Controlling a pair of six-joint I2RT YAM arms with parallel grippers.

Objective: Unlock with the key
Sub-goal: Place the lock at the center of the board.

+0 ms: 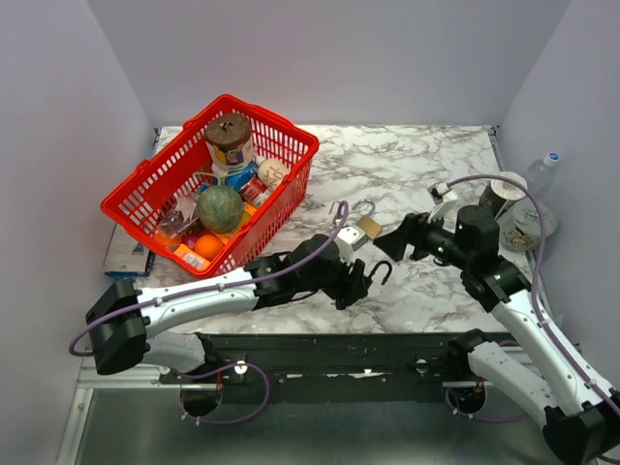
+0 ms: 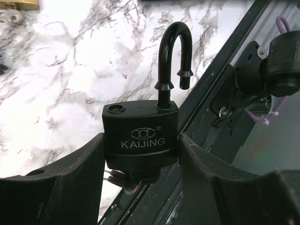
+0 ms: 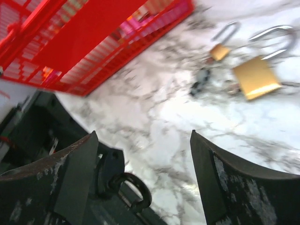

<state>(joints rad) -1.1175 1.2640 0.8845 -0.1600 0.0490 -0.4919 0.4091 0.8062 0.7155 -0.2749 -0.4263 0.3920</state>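
Note:
The robot's left gripper, with the shackle raised, needs to reach outward, lower and release the lock on the marble beside the larger brass padlock, because that marble is outward and below.
A black padlock point(image 2: 140, 136) marked KAIJING stands upright between the fingers of my left gripper point(image 2: 140, 140), which is shut on its body. Its shackle point(image 2: 174, 51) is raised, with one leg out of its hole. A key point(image 2: 123, 180) with a thin ring sticks out of the lock's underside. In the top view the left gripper point(image 1: 360, 281) holds the lock near the table's front edge. My right gripper point(image 1: 389, 238) hovers just right of it, jaws wide open and empty. In the right wrist view the black padlock point(image 3: 112, 173) sits at the lower left, beside the right gripper point(image 3: 143, 133).
Two brass padlocks point(image 3: 255, 77) point(image 3: 219, 50) lie on the marble table point(image 1: 407, 165) beyond the grippers, with a small dark object point(image 3: 201, 82) beside them. A red basket point(image 1: 145, 189) full of items stands at the left. Mugs point(image 1: 509, 199) and a bottle point(image 1: 545, 174) are at the right edge.

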